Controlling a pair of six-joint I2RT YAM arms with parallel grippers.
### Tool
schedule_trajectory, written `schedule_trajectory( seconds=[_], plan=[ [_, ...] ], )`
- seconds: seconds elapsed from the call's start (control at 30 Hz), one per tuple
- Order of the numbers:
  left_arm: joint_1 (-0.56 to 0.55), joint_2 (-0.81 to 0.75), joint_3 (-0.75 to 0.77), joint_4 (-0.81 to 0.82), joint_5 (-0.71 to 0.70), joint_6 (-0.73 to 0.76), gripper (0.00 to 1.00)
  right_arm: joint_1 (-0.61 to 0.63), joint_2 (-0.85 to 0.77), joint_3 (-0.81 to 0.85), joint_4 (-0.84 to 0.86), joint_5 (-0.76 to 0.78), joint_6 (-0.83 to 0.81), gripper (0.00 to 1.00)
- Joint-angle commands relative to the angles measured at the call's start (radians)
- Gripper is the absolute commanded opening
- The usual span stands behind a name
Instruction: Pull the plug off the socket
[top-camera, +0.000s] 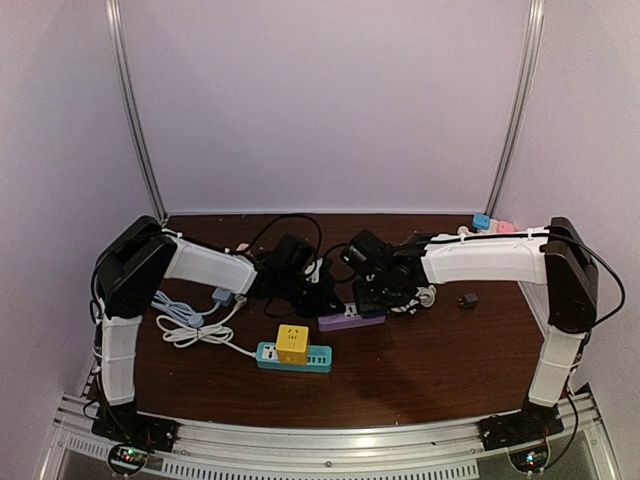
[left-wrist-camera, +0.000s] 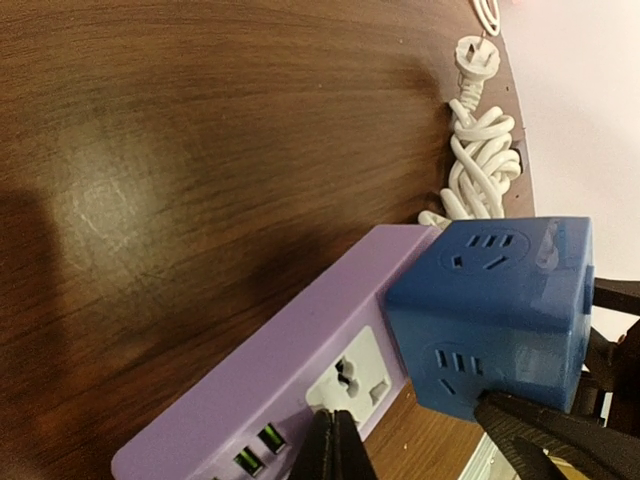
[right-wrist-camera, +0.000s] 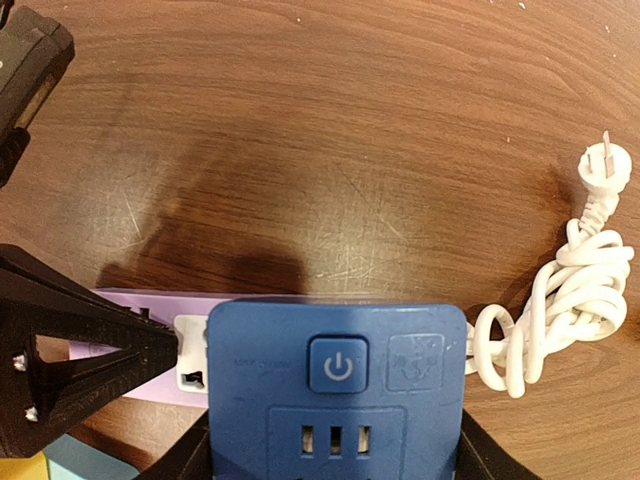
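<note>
My right gripper lifts the cube plug off the socket strip next, carries it over, lowers and releases it on the clear tabletop (top-camera: 467, 289) beside the small black adapter.
A blue cube plug (right-wrist-camera: 335, 390) with a power button sits at one end of the purple socket strip (left-wrist-camera: 290, 340), which lies mid-table (top-camera: 352, 321). My right gripper (right-wrist-camera: 335, 462) is shut on the cube, one black finger on each side, and one finger (left-wrist-camera: 560, 435) shows under the cube in the left wrist view. The left gripper (left-wrist-camera: 335, 430) is shut, its tips pressed on the strip beside a white universal outlet (left-wrist-camera: 350, 380). From the right wrist it appears as a black wedge (right-wrist-camera: 70, 350) on the strip. The cube's prongs are hidden.
A coiled white cord with a loose plug (right-wrist-camera: 560, 310) lies just beyond the strip's end. A teal strip carrying a yellow cube (top-camera: 293, 352) lies nearer the front, with white cable (top-camera: 190, 330) to its left. A small black adapter (top-camera: 468, 299) sits right.
</note>
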Motion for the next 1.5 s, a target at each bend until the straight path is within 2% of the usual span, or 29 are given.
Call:
schedule_trajectory(
  seconds=[0.0,0.17,0.5,0.67,0.93,1.13,1.47],
  plan=[
    [-0.01,0.11,-0.057,-0.233,-0.13,0.022,0.0,0.04,-0.067,0.047,0.07,0.063,-0.012,0.18],
    [-0.012,0.115,-0.049,-0.253,-0.144,0.024,0.0,0.03,-0.068,0.033,0.057,0.066,0.001,0.17],
    [-0.013,0.093,-0.009,-0.286,-0.155,0.049,0.0,-0.097,-0.268,-0.122,0.123,-0.028,-0.018,0.17],
    [-0.016,0.056,0.086,-0.33,-0.165,0.098,0.0,-0.251,-0.384,-0.238,0.192,-0.138,-0.032,0.17],
    [-0.044,0.027,0.343,-0.482,-0.207,0.204,0.08,-0.572,-0.486,-0.376,0.338,-0.419,-0.064,0.18],
    [-0.058,-0.037,0.398,-0.518,-0.206,0.229,0.12,-0.778,-0.451,-0.431,0.456,-0.634,-0.051,0.2],
    [-0.059,-0.175,0.325,-0.522,-0.233,0.252,0.17,-0.943,-0.278,-0.461,0.628,-0.838,-0.029,0.21]
  ],
)
